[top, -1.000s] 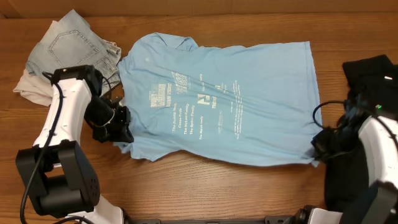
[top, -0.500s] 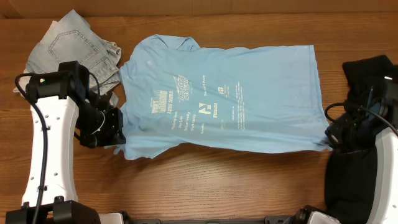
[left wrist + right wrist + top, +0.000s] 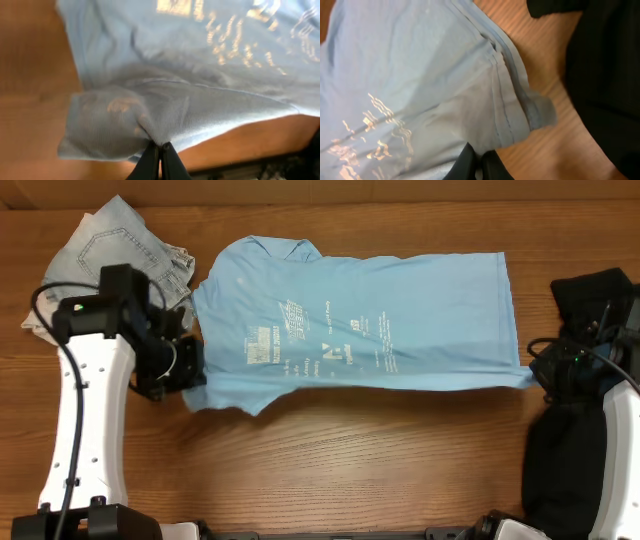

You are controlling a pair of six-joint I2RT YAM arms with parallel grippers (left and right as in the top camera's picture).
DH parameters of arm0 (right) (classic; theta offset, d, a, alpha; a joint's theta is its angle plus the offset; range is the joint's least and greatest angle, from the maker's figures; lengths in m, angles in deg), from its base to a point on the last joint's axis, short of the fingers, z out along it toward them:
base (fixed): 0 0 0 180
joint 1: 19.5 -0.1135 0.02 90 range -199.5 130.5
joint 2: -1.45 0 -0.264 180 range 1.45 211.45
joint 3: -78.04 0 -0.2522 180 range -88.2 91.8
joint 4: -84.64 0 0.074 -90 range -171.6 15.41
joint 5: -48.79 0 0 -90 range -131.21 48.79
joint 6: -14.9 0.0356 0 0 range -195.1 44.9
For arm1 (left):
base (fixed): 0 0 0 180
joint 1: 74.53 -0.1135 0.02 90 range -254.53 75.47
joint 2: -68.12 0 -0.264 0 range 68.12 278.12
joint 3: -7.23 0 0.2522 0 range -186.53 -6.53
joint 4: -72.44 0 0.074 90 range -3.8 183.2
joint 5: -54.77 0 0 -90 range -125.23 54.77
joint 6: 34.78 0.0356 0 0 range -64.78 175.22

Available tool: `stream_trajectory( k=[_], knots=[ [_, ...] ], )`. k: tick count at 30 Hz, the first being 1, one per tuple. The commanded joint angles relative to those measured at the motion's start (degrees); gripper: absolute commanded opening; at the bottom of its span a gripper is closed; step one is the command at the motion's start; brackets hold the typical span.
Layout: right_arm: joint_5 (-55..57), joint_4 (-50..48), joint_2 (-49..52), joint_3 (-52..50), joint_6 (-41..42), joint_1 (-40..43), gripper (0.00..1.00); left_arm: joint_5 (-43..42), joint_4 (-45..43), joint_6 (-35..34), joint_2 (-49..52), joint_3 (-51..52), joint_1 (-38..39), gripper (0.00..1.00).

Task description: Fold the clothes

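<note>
The lifted near edge is unfolded. I next need to carry the hem corner in my right gripper outward over the middle of the hem edge [image 3: 504,310] [image 3: 487,32] and release.
The sky-blue T-shirt [image 3: 360,320] with white lettering lies spread across the middle of the table, collar to the left. Its near edge is lifted and drawn toward the back. My left gripper [image 3: 193,373] is shut on the shirt's near-left sleeve; the left wrist view shows the bunched blue cloth [image 3: 150,115] pinched at the fingertips [image 3: 160,146]. My right gripper [image 3: 533,376] is shut on the near-right hem corner, and the stitched hem [image 3: 507,105] rises from its closed jaws [image 3: 479,151]. Pale denim shorts [image 3: 120,250], beige cloth [image 3: 35,320] and a black garment [image 3: 590,300] lie aside.
The denim shorts and beige cloth are heaped at the far left, just behind my left arm [image 3: 85,410]. The black garment runs down the right edge under my right arm [image 3: 620,430]. Bare wood [image 3: 370,460] shows in front of the shirt.
Both grippers have moved away from the table's front edge, pulling the shirt's near edge with them. The visible shirt is narrower front to back, and more bare wood shows in front.
</note>
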Motion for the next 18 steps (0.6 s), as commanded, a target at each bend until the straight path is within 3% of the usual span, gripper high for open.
stream_trajectory(
  k=[1, 7, 18],
  knots=[
    [-0.8, -3.4, 4.4, 1.4, 1.4, 0.0, 0.04, 2.1, -5.0, -0.8, -0.6, 0.2, 3.7, 0.04],
    [-4.0, -12.1, 10.3, 1.4, 1.3, 0.0, 0.04, 12.3, -14.4, -1.4, -0.6, 0.3, 6.4, 0.04],
    [-5.4, -21.5, 13.4, 1.4, 1.3, 0.0, 0.04, 12.2, -22.6, -0.8, 0.5, 0.4, 6.5, 0.04]
  ],
)
